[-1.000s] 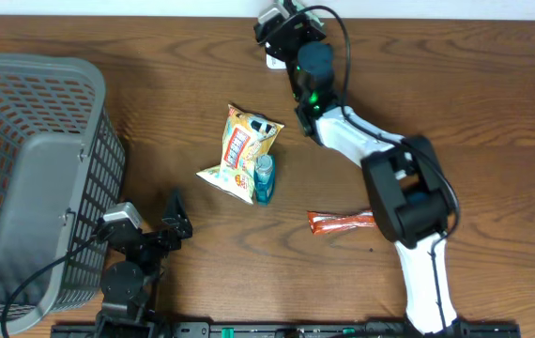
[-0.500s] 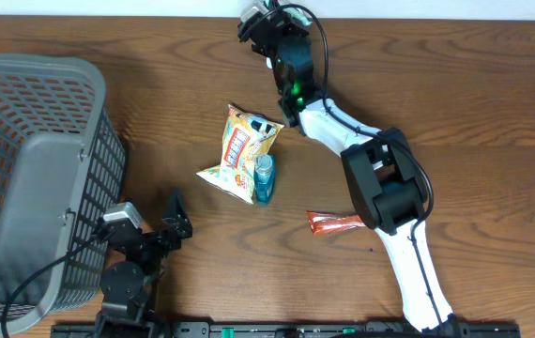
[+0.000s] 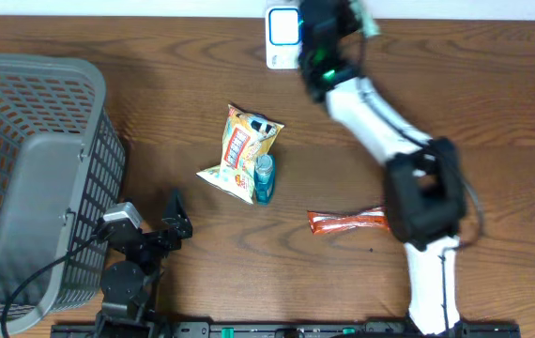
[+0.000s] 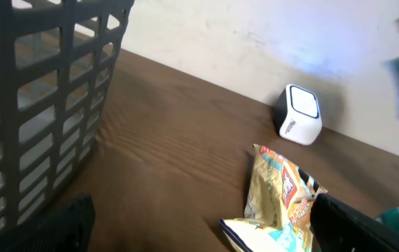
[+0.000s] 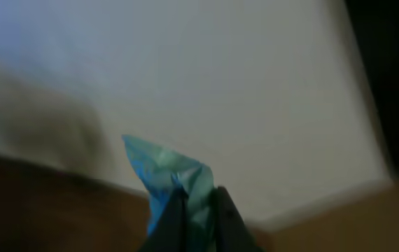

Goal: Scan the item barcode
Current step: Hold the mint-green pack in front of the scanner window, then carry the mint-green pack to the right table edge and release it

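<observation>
Next, my right gripper swings the teal-blue packet (image 5: 168, 175) to the right in the overhead view, away from the scanner, and down to release, since bare wood lies there.
My right gripper (image 5: 198, 210) is shut on a crumpled teal-blue packet (image 5: 168, 175), which sticks up between its fingers against a pale wall; that view is blurred. From overhead, the right gripper (image 3: 354, 16) is at the table's far edge, just right of the white scanner (image 3: 283, 38), whose face glows blue. The scanner (image 4: 299, 114) also shows in the left wrist view, by the wall. My left gripper (image 3: 169, 223) rests open at the near left with nothing between its fingers; the left gripper (image 4: 206, 238) faces the snack bag.
A yellow snack bag (image 3: 244, 150) lies mid-table with a teal bottle (image 3: 264, 178) against it. A red packet (image 3: 345, 221) lies beside the right arm's elbow. A large grey basket (image 3: 23, 169) fills the left side.
The right arm has swung from over and left of the scanner to its right, uncovering the scanner's blue face. The left arm has not moved.
</observation>
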Motion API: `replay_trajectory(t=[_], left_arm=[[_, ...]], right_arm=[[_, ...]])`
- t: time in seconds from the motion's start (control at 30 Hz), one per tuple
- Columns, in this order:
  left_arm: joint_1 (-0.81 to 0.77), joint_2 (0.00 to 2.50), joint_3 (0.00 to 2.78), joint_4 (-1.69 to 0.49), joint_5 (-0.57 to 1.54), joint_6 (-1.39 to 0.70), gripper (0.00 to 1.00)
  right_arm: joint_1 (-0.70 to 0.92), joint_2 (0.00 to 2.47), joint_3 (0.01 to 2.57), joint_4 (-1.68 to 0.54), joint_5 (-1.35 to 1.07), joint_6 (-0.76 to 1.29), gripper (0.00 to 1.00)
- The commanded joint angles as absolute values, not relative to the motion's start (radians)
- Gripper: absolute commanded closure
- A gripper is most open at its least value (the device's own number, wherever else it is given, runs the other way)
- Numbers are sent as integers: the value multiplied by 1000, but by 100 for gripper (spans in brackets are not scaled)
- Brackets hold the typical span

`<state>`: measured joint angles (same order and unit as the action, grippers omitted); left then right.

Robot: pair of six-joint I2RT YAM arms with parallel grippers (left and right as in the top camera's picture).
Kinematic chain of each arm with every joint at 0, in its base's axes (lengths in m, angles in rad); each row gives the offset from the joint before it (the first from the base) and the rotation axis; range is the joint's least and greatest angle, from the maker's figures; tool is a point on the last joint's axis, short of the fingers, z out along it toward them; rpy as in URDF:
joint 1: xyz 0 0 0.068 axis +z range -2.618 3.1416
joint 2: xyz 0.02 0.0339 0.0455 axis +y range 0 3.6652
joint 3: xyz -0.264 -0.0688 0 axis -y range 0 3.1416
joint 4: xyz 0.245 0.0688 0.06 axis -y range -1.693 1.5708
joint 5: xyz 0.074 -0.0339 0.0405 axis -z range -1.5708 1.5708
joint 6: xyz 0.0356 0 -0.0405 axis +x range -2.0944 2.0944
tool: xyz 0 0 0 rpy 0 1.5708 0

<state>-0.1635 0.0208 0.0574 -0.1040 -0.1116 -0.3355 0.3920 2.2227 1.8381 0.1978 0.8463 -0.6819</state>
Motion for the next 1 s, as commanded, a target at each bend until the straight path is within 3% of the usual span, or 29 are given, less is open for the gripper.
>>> replay_trajectory(t=[0.0,0.27,0.6,0.67,0.7,0.73,0.8,0.83,0.97], left_arm=[[-159,18,35,-125,-124,-323,2],[-159,18,35,-125,-124,-323,2],[-159,18,34,-125,-124,-323,2],[-159,18,35,-125,-124,-323,2],[-159,18,34,-125,-124,-323,2],[-159,18,35,-125,-124,-323,2],[-159,18,35,-125,-124,-323,2],[-159,18,34,-125,-124,-323,2],[-159,18,35,-125,-124,-323,2]], right_arm=[[267,2072,1862,13,971,-540,99],[-5,2054,1849,-482,838,-364,99],[-286,2117,1839,-588,785,-159,99],[-325,2117,1838,-605,751,-124,85],[-346,2117,1838,-617,725,-102,67],[-363,2117,1838,-625,698,-87,37],[-386,2117,1838,-639,645,-62,6],[-390,2117,1838,-643,630,-56,1],[-388,2117,1838,-659,568,-56,1]])
